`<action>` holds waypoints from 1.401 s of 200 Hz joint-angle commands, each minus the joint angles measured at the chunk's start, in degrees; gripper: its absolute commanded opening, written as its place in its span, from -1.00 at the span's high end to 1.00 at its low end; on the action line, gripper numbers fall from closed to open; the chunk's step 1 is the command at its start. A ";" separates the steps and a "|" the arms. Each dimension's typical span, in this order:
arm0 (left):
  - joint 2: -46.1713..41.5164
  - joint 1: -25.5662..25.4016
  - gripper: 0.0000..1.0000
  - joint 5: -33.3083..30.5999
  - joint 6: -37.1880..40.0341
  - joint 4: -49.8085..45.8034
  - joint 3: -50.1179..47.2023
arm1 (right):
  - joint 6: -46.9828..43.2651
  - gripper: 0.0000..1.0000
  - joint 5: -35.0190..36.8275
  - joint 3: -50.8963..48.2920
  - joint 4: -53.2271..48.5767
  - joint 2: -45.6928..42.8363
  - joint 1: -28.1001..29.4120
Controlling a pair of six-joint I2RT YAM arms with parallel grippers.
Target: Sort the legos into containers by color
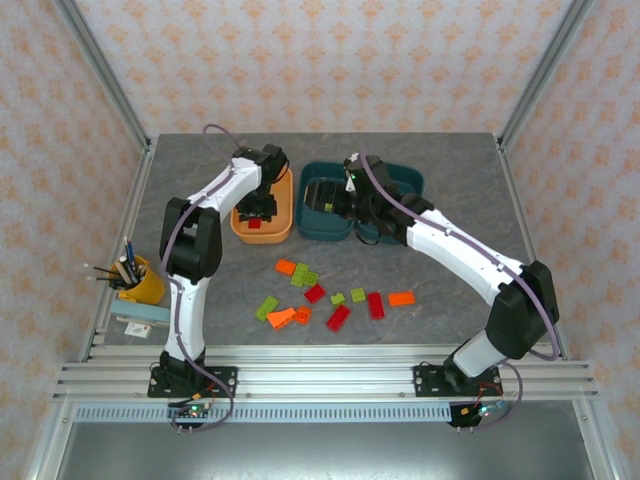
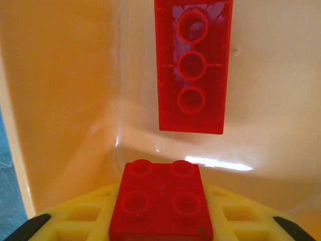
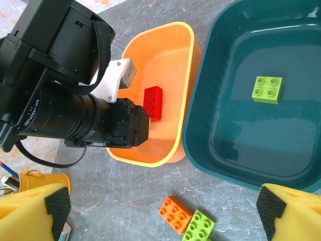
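Note:
My left gripper is above the longer red lego in the light orange container and next needs to lower to the container's bare bottom beside that lego. It should release the small one there with its matching color.
My left gripper (image 2: 161, 227) is shut on a small red lego (image 2: 161, 198) and hangs inside the light orange container (image 2: 65, 100). A longer red lego (image 2: 193, 65) lies studs down on that tray's floor. From above, the left gripper (image 1: 257, 210) is over the orange container (image 1: 284, 232). My right gripper (image 3: 165, 213) stands open with nothing between its fingers, above the left part of the teal container (image 3: 200, 130). A yellow-green lego (image 3: 267, 89) rests in that tray. Below it on the table lie an orange lego (image 3: 175, 214) and a green one (image 3: 199, 227).
Several red, orange and yellow-green legos (image 1: 330, 300) are scattered on the grey table in front of the trays. The teal tray (image 1: 408, 178) sits partly behind the right arm. A yellow pen cup (image 1: 142, 284) stands at the left edge. Metal frame posts border the table.

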 commanded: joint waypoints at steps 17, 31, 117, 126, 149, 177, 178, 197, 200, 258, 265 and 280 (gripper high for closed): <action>2.56 0.32 0.38 -2.02 1.16 -2.24 2.41 | 1.07 -0.94 -0.26 -1.11 -1.20 -0.73 -0.58; 3.22 0.27 0.36 -2.91 1.31 -2.28 2.49 | 1.16 -0.94 -0.28 -1.52 -1.21 -0.84 -0.67; 1.29 -0.07 -0.22 -4.58 1.34 -2.62 2.83 | 0.89 -0.92 4.83 -3.35 -6.78 -5.12 -0.93; 0.52 -0.35 -0.25 -4.43 1.34 -2.95 4.07 | 1.10 -0.91 6.27 -3.82 -7.90 -6.60 -0.93; -2.88 -1.47 -0.36 -4.06 0.19 -3.61 7.00 | 2.54 -0.88 11.63 -4.46 -12.95 -10.35 -0.93; -11.87 -2.72 -0.65 -0.88 -1.64 0.43 4.66 | 9.26 -0.82 21.28 -5.44 -21.98 -14.96 -1.27; -12.22 -2.78 -0.67 -0.72 -1.69 0.66 4.45 | 9.64 -0.82 21.62 -5.48 -22.49 -15.03 -1.32; -20.29 -3.98 -0.93 3.21 -2.27 5.06 -0.23 | 18.23 -0.76 26.69 -5.34 -31.30 -16.90 -1.55; -21.39 -4.25 -0.96 3.75 -2.34 5.82 -0.97 | 19.86 -0.74 27.27 -5.20 -32.76 -17.06 -1.63; -41.36 -14.68 -0.99 19.46 -2.20 22.78 -23.92 | 44.64 -0.54 19.20 -13.52 -45.79 -17.38 -2.42; -43.09 -16.06 -0.99 20.56 -2.65 24.45 -26.55 | 46.43 -0.54 17.64 -15.58 -44.62 -17.59 -2.60; -46.61 -18.82 -0.99 21.60 -3.86 26.74 -31.85 | 50.19 -0.51 15.52 -19.61 -42.33 -18.29 -2.95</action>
